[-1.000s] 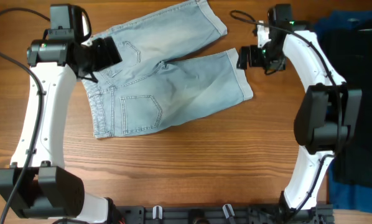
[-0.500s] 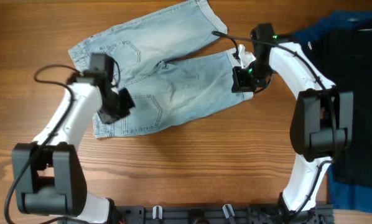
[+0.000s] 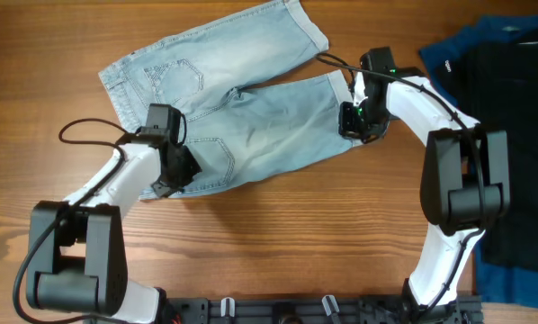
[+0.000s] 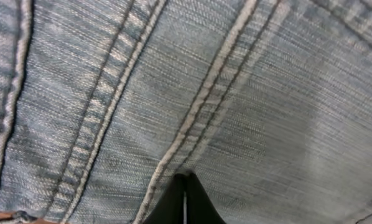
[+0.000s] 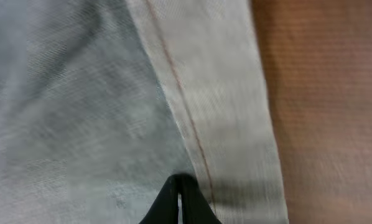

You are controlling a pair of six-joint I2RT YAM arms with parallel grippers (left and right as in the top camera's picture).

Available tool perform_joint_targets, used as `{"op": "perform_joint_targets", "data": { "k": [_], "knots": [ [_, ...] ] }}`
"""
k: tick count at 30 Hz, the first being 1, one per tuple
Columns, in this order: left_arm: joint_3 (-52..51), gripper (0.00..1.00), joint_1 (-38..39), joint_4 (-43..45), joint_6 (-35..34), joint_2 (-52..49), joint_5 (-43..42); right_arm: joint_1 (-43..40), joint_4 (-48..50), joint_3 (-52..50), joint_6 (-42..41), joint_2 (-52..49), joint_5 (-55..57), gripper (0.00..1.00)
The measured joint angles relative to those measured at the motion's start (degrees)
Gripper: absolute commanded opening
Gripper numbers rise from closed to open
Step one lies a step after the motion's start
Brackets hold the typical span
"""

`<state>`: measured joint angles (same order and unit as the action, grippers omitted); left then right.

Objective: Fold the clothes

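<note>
The near waistband corner (image 4: pixel 21 202) is to the left of my left gripper in the overhead view, so the gripper will slide along the denim (image 4: pixel 267 93) to that corner and let go of it.
The clothes (image 3: pixel 251 117), pale blue denim shorts, lie flat on the wooden table (image 3: pixel 278 234), waistband to the left and both legs pointing right. My left gripper (image 3: pixel 173 171) is down on the near waistband corner beside a back pocket. Up close its tips (image 4: pixel 185 182) are shut, touching the denim (image 4: pixel 267 93) next to a stitched seam. My right gripper (image 3: pixel 350 124) is down on the near leg's cuffed hem. Its tips (image 5: pixel 180 182) are shut too, at the edge of the cuff (image 5: pixel 223 93). No cloth shows between either pair of tips.
A large black garment (image 3: pixel 512 135) over a royal-blue one (image 3: pixel 462 49) lies at the right edge, close behind my right arm. Bare wood (image 5: pixel 329 93) starts just past the cuff. The arm bases stand at the table's front edge.
Both arms came down from the far side onto the shorts and both grippers went from open to shut. The left slid toward the near waistband corner; the right settled on the near cuff.
</note>
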<state>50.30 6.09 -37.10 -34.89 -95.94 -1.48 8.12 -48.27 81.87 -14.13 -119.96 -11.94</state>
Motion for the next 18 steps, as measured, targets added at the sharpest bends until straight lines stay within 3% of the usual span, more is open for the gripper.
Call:
{"op": "perform_joint_targets", "data": {
  "k": [10, 14, 18],
  "knots": [
    [-1.75, 0.06, -0.76, 1.42, -4.74, 1.51, 4.72, 0.57, -12.28, -0.37, -15.65, 0.35, 5.92, 0.04],
    [-2.71, 0.15, -7.23, 2.01, -5.40, 1.75, 8.57, 0.52, -15.19, -1.29, -21.29, 0.46, 7.32, 0.04],
    [-2.84, 0.13, -12.72, 3.78, -5.97, 1.86, 6.27, 0.68, -14.75, -4.42, -25.22, 1.95, 6.73, 0.04]
  ]
}}
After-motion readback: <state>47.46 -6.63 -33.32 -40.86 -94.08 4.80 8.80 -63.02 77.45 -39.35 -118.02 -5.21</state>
